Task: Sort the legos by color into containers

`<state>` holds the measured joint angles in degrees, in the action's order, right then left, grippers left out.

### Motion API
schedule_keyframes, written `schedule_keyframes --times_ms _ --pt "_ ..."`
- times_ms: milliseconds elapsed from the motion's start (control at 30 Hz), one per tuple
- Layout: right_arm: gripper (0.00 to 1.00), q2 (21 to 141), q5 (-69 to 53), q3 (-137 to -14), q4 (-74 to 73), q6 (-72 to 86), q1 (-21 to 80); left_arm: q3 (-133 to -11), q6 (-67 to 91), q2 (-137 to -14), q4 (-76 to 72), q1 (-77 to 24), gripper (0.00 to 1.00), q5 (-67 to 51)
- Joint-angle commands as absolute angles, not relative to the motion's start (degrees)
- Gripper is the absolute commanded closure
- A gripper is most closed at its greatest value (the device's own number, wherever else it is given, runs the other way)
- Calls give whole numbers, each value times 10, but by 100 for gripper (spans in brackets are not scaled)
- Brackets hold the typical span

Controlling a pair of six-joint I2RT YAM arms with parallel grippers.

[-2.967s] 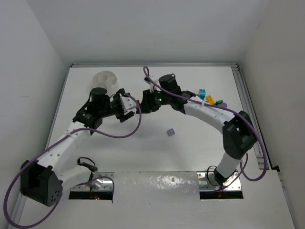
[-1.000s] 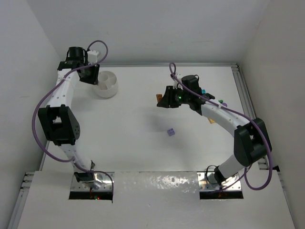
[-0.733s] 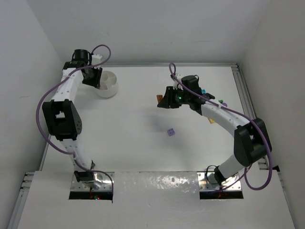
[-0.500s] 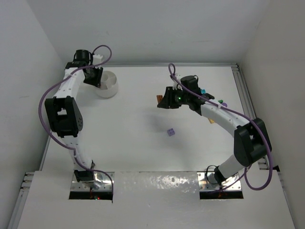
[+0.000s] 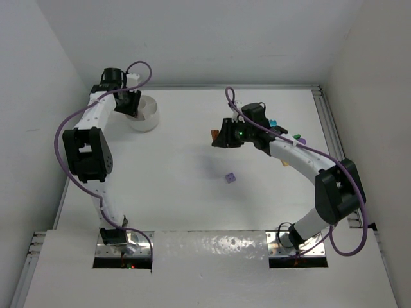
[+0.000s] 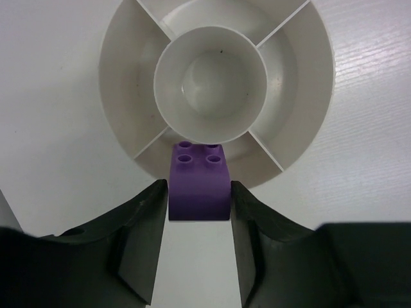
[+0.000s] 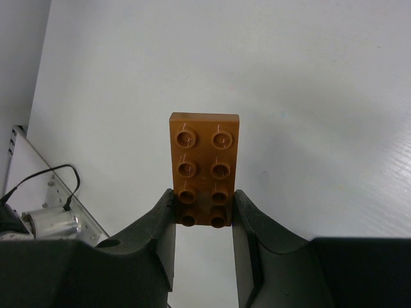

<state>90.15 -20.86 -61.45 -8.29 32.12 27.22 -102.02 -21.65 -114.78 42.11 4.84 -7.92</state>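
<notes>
My left gripper will leave the purple one in the bowl, swing to the middle of the table, then turn onto the loose end of the orange lego [image 7: 204, 154] past my right gripper's fingers.
The white divided bowl [image 5: 146, 114] stands at the far left of the table. My left gripper [image 5: 128, 104] hangs over its near rim. In the left wrist view a purple lego [image 6: 199, 183] fills the gap between the tips of my left gripper [image 6: 199, 196], studs up, above the bowl's [image 6: 119, 96] nearest compartment. All compartments I see hold nothing. My right gripper [image 5: 218, 136] hovers mid-table, shut on an orange lego [image 7: 204, 154] that sticks out past its fingertips [image 7: 166, 212]. A second purple lego [image 5: 228, 178] lies loose on the table.
Several more legos lie at the far right: a teal one [image 5: 272, 123], a green one [image 5: 297, 136] and a yellow-orange one [image 5: 284, 162] half hidden by my right arm. A metal rail [image 5: 331, 138] runs along the right edge. White walls close in the table.
Three seconds ago both grippers met mid-table. My left arm has since swung to the bowl and edged over its rim. My right gripper drew back right and has held still since.
</notes>
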Motion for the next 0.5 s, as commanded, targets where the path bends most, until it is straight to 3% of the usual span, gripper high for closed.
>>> schedule_keyframes --times_ms 0,200,467 --pt "100 888 -199 -642 -87 315 278 -1027 -216 -1147 403 45 57 -86" --pt "100 888 -198 -647 -89 311 280 -1023 -222 -1136 395 45 49 -77" --pt "100 889 -174 -670 -135 247 315 -1050 -215 -1091 379 45 54 -139"
